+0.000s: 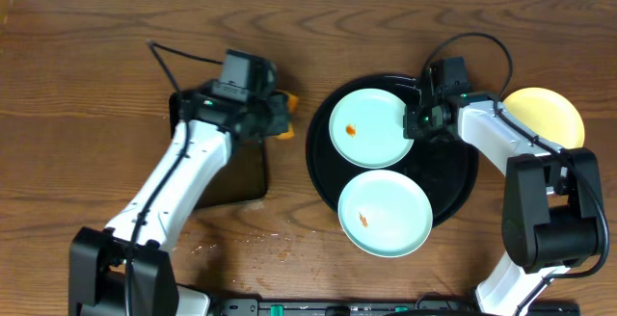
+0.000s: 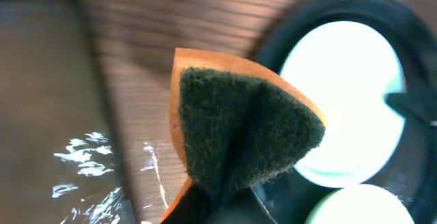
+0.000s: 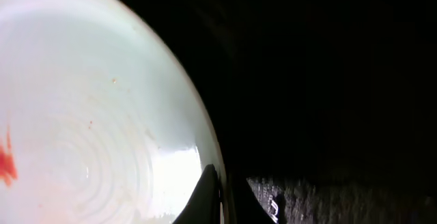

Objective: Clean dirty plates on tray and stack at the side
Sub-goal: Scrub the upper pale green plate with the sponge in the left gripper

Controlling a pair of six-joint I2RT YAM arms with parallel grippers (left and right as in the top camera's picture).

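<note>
My left gripper will next sweep across the far plate, which still has an orange speck on it, and then move over the dark rectangular tray point(image 1: 241, 174) point(image 2: 54, 128) to release the sponge.
The round black tray point(image 1: 463, 176) holds two mint-white plates. The far plate point(image 1: 371, 128) has an orange speck. The near plate point(image 1: 386, 213) has orange specks and overhangs the tray's front rim. My right gripper point(image 1: 416, 123) is shut on the far plate's right rim; the right wrist view shows its fingers point(image 3: 225, 197) pinching that rim point(image 3: 102, 115). A pale yellow plate point(image 1: 549, 114) lies on the wood to the right of the tray. My left gripper point(image 1: 275, 114) is shut on an orange sponge with a dark scouring face point(image 2: 246, 125), left of the tray.
A dark rectangular tray point(image 1: 241, 176) lies under my left arm; its wet surface shows in the left wrist view point(image 2: 41, 115). Drops of water lie on the wood point(image 1: 280, 249) near the front edge. A black cable point(image 1: 183, 56) runs along the left arm up to its gripper.
</note>
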